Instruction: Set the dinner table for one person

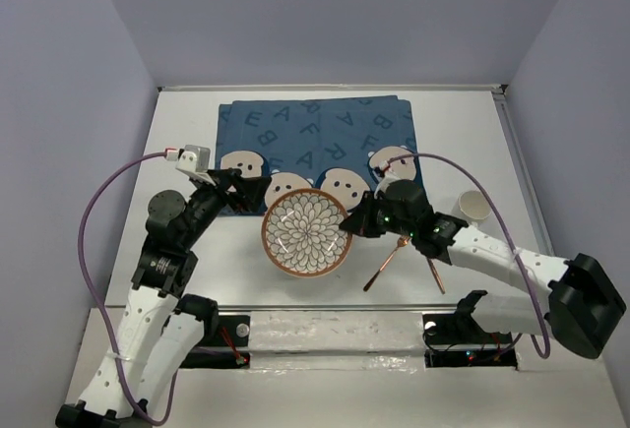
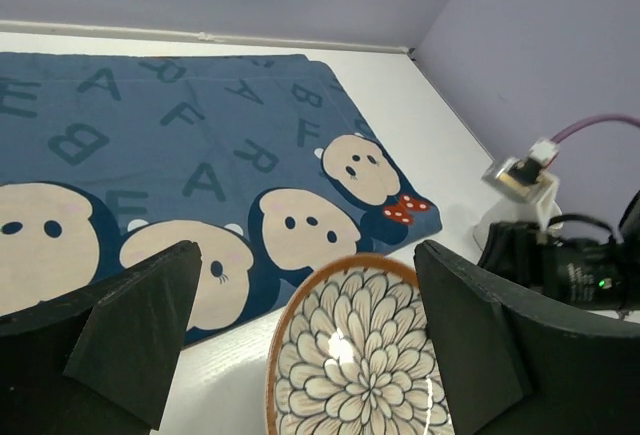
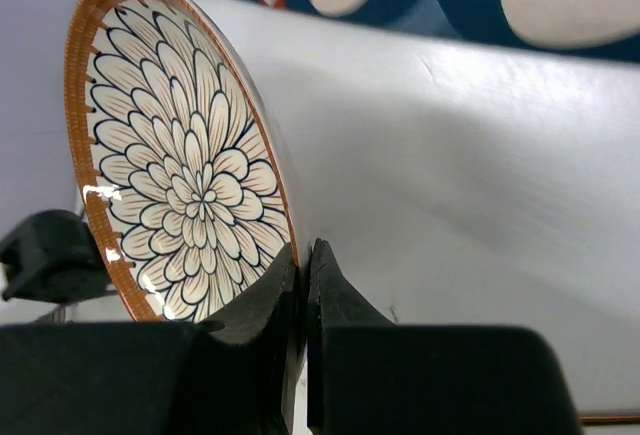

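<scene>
The plate goes outward in my right gripper over the middle of the dark blue mat (image 1: 319,155) next, then comes down, since the mat is empty.
A round plate (image 1: 306,233) with a brown rim and a white flower pattern sits over the white dinner table (image 1: 197,271), at the near edge of the dark blue mat (image 1: 315,138). My right gripper (image 1: 359,221) is shut on the plate's right rim. In the right wrist view the fingers (image 3: 305,250) pinch the rim of the plate (image 3: 170,155). My left gripper (image 1: 246,192) is open and empty, just up and left of the plate. In the left wrist view (image 2: 305,265) the plate (image 2: 360,355) lies between and beyond its spread fingers.
A white cup (image 1: 475,208) stands to the right of the mat. Two copper-coloured utensils (image 1: 387,263) (image 1: 434,275) lie on the table under the right arm. The mat (image 2: 180,125) covers the far middle of the table.
</scene>
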Tool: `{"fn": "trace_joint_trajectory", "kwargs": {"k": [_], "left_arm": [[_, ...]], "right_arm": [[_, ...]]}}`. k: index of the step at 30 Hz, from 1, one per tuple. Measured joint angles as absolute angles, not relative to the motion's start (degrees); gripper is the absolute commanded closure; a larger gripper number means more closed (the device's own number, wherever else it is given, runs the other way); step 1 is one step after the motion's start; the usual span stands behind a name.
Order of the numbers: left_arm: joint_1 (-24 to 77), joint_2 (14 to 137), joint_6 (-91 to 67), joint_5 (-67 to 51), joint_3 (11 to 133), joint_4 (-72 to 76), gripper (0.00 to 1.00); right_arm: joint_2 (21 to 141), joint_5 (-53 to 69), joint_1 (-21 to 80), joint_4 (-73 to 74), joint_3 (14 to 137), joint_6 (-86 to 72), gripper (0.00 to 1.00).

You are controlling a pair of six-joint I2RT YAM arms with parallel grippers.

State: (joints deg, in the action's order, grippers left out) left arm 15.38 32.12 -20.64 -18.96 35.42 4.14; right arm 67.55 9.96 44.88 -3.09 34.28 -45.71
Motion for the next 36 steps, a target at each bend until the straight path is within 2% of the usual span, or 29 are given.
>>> {"fn": "trace_joint_trajectory", "kwargs": {"k": [6,13,22,36], "left_arm": [[16.2,31.3,-19.2,-16.3,35.8,2.0,0.01],[18.4,30.3,-18.4,-15.2,35.8,0.5,0.01],[21.0,29.6,-18.2,-14.7,35.8,0.1,0.01],[21.8,29.5,-18.1,-14.7,35.8,0.1,0.01]], "right_arm": [[71.2,10.0,39.2,-0.4,46.2,-41.8,1.00],[85.6,7.6,29.5,0.5,61.4,-40.2,1.00],[102.1,7.8,26.7,1.7,75.7,-40.9,1.00],[113.1,9.2,24.4,1.8,80.2,-43.6,1.00]]}}
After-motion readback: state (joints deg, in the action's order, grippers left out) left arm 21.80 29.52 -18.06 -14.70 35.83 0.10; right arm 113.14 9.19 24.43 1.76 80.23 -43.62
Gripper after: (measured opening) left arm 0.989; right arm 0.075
